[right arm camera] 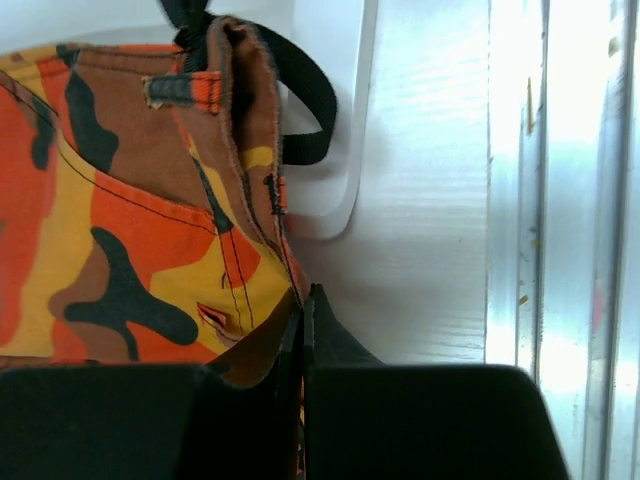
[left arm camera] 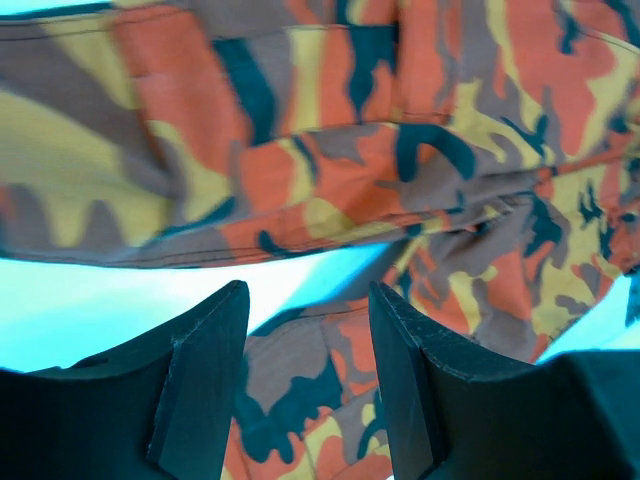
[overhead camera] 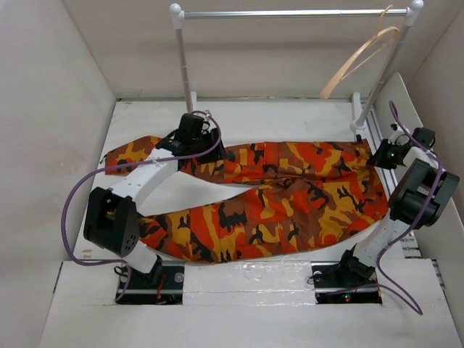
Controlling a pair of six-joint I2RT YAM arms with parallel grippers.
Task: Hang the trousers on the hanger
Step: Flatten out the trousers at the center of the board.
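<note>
My left gripper goes left in the top view next, then down onto the trousers' far leg's near cuff corner (overhead camera: 109, 171), as it hovers short of there.
The camouflage trousers (overhead camera: 275, 192) lie flat on the table, waist to the right, two legs stretching left. The pale wooden hanger (overhead camera: 360, 51) hangs from the rail at the back right. My left gripper (overhead camera: 194, 123) is open above the far leg; in the left wrist view (left arm camera: 308, 330) both legs (left arm camera: 300, 130) show beneath its spread fingers. My right gripper (overhead camera: 378, 154) is at the waist's right edge. In the right wrist view (right arm camera: 303, 310) its fingers are pressed together on the waistband edge (right arm camera: 240, 200), with the dark drawstring loop (right arm camera: 310, 100) beyond.
A metal clothes rail (overhead camera: 290, 13) on white posts (overhead camera: 185, 65) stands at the back. White walls box in the table on three sides. A ribbed metal strip (overhead camera: 377, 130) runs along the right edge.
</note>
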